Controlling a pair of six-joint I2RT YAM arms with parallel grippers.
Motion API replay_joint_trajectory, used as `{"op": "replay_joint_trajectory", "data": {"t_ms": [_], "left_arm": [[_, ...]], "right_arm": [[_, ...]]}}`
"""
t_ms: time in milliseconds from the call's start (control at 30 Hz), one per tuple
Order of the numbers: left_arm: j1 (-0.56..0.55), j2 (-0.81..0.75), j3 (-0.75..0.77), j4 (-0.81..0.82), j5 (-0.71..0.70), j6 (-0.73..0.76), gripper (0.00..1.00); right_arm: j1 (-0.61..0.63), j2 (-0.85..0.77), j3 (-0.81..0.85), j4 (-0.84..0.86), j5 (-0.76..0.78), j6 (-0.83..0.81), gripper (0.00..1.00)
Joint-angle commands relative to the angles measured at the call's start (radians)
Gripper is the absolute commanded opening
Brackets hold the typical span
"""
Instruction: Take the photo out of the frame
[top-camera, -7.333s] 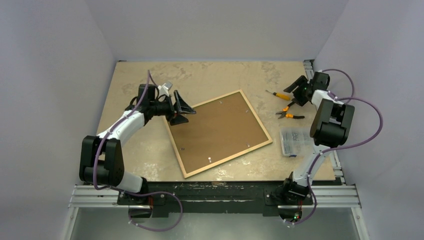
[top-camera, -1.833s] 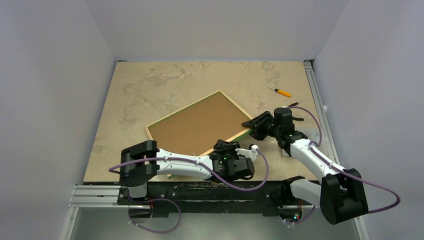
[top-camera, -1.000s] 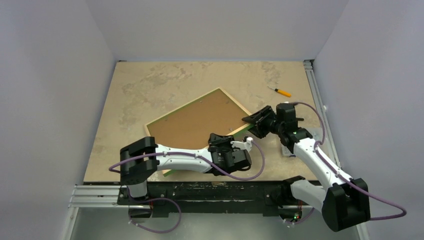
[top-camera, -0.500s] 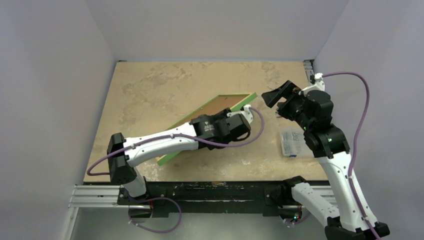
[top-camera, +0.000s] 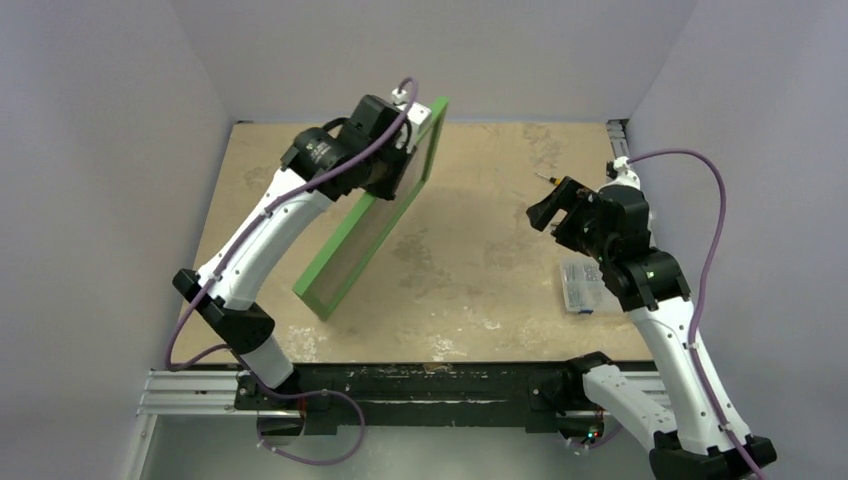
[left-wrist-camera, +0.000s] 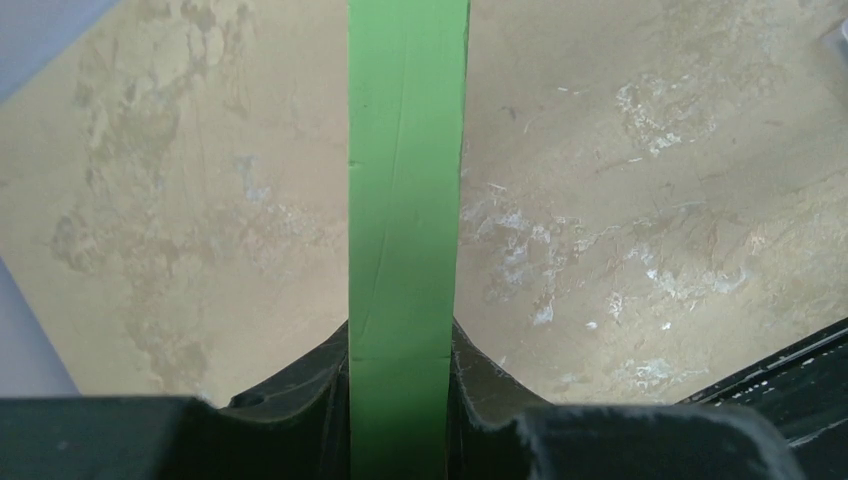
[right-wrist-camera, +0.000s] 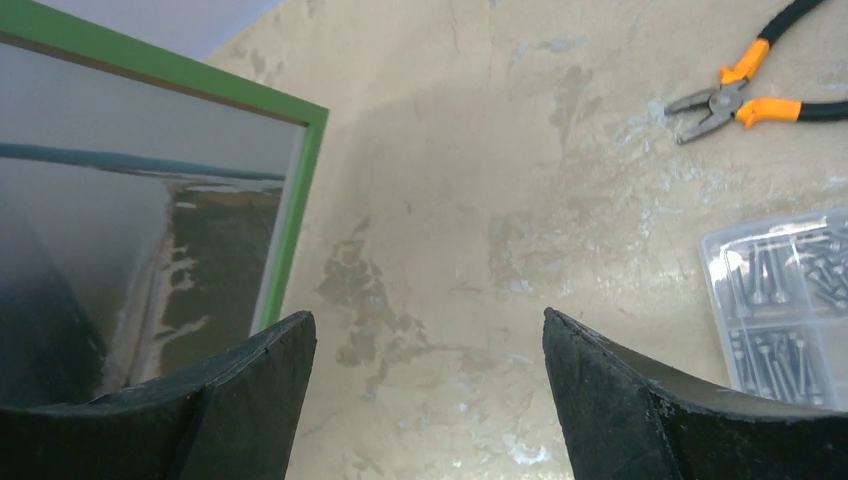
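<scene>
The frame (top-camera: 345, 262) stands steeply on edge. My left gripper should next go down and to the left in the top view, lay it onto the bare tabletop and then let go of it.
The green frame (top-camera: 345, 262) stands steeply on edge at the left of the table, its low corner near the tabletop and its top corner raised toward the back wall. My left gripper (top-camera: 398, 160) is shut on the frame's upper edge; in the left wrist view the green edge (left-wrist-camera: 405, 180) runs straight up between the two fingers (left-wrist-camera: 470, 370). The photo (right-wrist-camera: 120, 230), a grey and dark landscape, sits inside the green frame (right-wrist-camera: 292, 205) and faces my right gripper. My right gripper (top-camera: 545, 200) hangs open above the right of the table, apart from the frame, with nothing between its fingers (right-wrist-camera: 250, 380).
Orange-handled pliers (right-wrist-camera: 735, 95) lie on the table to the right. A clear plastic box (top-camera: 580, 285) of screws sits near the right edge, also visible as the plastic box (right-wrist-camera: 790, 290) in the right wrist view. A small orange screwdriver (top-camera: 548, 178) peeks out behind the right gripper.
My left arm swung the frame up from a low tilt to standing on edge, further left and back. My right gripper drew back and rose.
</scene>
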Motion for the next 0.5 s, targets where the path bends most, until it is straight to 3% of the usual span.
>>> {"op": "replay_joint_trajectory", "data": {"t_ms": [0,267,467], "left_arm": [[0.180,-0.046,-0.079,0.075,0.310,-0.174,0.00],[0.541,-0.100,-0.264,0.213,0.544,-0.243,0.00],[0.743,-0.090,-0.337,0.232,0.582,-0.246,0.00]], "right_arm": [[0.001,0.023,-0.048,0.032,-0.049,0.013,0.82],[0.003,0.085,-0.106,0.091,-0.119,0.036,0.81],[0.003,0.120,-0.118,0.117,-0.151,0.031,0.81]]}}
